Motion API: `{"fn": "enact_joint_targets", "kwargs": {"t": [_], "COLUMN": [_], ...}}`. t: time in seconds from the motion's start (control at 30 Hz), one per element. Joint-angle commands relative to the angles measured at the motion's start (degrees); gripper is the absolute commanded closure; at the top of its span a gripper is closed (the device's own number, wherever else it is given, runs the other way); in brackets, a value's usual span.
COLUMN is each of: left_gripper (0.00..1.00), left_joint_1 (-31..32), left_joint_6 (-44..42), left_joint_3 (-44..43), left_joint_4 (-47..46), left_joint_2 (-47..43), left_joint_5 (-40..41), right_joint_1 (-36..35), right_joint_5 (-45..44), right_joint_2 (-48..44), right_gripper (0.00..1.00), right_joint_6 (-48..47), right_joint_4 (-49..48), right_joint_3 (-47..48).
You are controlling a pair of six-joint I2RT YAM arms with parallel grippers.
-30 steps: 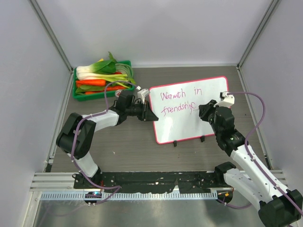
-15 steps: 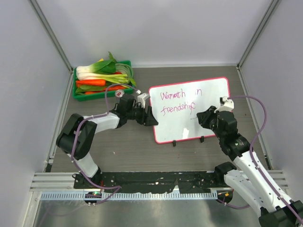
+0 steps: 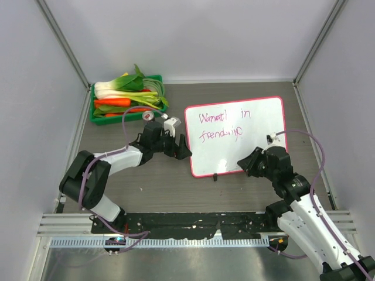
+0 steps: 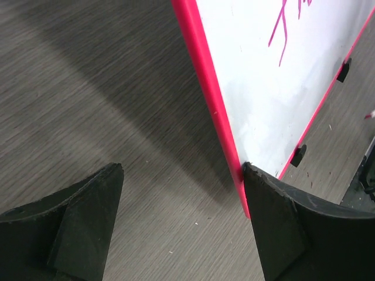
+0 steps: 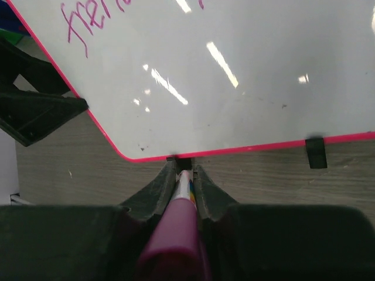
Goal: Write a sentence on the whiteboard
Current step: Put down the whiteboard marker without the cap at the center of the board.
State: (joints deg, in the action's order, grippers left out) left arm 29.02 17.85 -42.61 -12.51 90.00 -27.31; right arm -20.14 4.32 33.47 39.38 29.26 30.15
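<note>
Both pink lines are written. My right gripper should next carry the marker down and back from the whiteboard's bottom edge onto the table.
The whiteboard stands on the table, pink-framed, with two black feet. The sentence runs across its upper part in two pink cursive lines; strokes of it show in the left wrist view. My left gripper is open beside the board's lower left edge. One of its fingers touches the pink frame and the other stands apart over bare table. My right gripper is shut on a magenta-capped marker, just in front of the board's bottom edge.
A green crate of leeks, carrots and greens sits at the back left. Grey walls close in the table on three sides. A black rail runs along the near edge by the arm bases. One board foot rests on the tabletop.
The left gripper has opened and let go of the board's left edge, drawing back a little. The right arm has pulled the marker down off the writing to the board's bottom edge.
</note>
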Motion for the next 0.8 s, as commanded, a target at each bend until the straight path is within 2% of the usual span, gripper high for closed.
{"fn": "enact_joint_targets", "kwargs": {"t": [0.0,0.23,0.47,0.5,0.53,0.77], "left_gripper": [0.14,0.13,0.13,0.13,0.13,0.14], "left_joint_1": [-0.3,-1.2,-1.9,-1.9,-1.9,-3.1], "left_joint_6": [0.5,7.2,9.8,10.4,11.4,14.6], "left_joint_3": [0.4,0.5,-2.6,-2.8,-3.2,-3.4], "left_joint_4": [-1.4,-5.5,-5.7,-6.1,-7.6,-12.3], "left_joint_2": [-3.4,-6.9,-7.2,-6.9,-5.8,-2.6], "left_joint_5": [5.8,5.4,1.0,-0.3,-2.5,-7.0], "right_joint_1": [0.1,0.2,0.0,0.2,0.2,0.0], "right_joint_5": [5.9,11.2,10.7,10.5,9.6,6.2], "right_joint_2": [-2.4,-5.0,-3.9,-3.6,-3.2,-3.4], "right_gripper": [0.98,0.84,0.41,0.38,0.22,0.19], "right_joint_6": [6.4,11.0,11.0,10.6,9.5,6.1], "right_joint_4": [3.0,4.1,4.1,4.1,4.1,4.9], "right_joint_3": [-4.8,-12.9,-14.1,-13.7,-12.9,-8.6]}}
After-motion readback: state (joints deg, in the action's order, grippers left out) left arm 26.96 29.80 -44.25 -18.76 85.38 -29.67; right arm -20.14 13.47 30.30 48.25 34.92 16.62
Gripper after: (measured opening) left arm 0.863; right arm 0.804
